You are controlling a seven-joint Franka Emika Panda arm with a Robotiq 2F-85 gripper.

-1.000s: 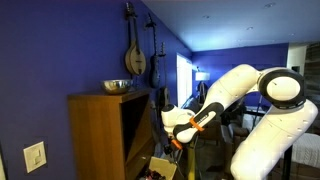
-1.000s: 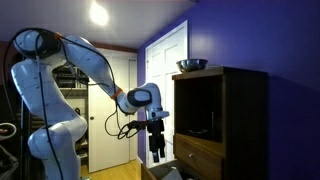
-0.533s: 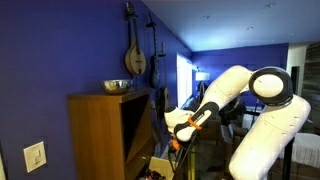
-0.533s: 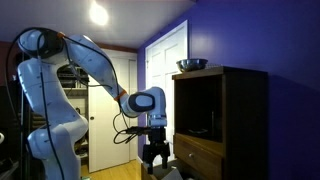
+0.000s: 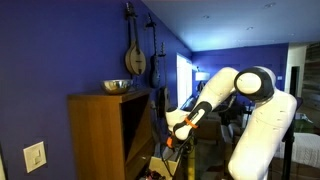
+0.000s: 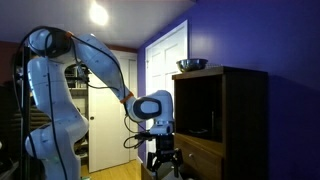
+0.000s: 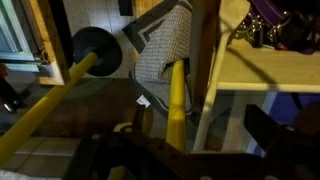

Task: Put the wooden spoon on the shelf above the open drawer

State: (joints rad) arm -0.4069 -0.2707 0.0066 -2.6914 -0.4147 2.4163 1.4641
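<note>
The gripper goes to the right in the wrist view next and tilts over the pale drawer (image 7: 262,68), because its open fingers still hang beside that drawer.
My gripper (image 7: 205,135) is open and empty; its two dark fingers show at the bottom of the wrist view. It hangs low in front of the tall brown cabinet in both exterior views (image 5: 170,140) (image 6: 163,160), just above the open drawer (image 5: 160,166). In the wrist view the pale drawer (image 7: 262,70) lies to the right, with purple and dark things inside. A yellow stick (image 7: 176,98) stands between the fingers; I cannot tell whether it is the wooden spoon. The shelf (image 6: 200,138) sits inside the dark recess, above and beyond the gripper.
A metal bowl (image 5: 117,86) (image 6: 192,65) stands on the cabinet top. A black round head on a yellow handle (image 7: 95,50) and a grey patterned cloth (image 7: 165,45) lie below the gripper. String instruments (image 5: 134,55) hang on the blue wall. A white door (image 6: 165,70) is behind.
The arm has swung towards the cabinet and lowered. The gripper has dropped from beside the cabinet front to just over the open drawer.
</note>
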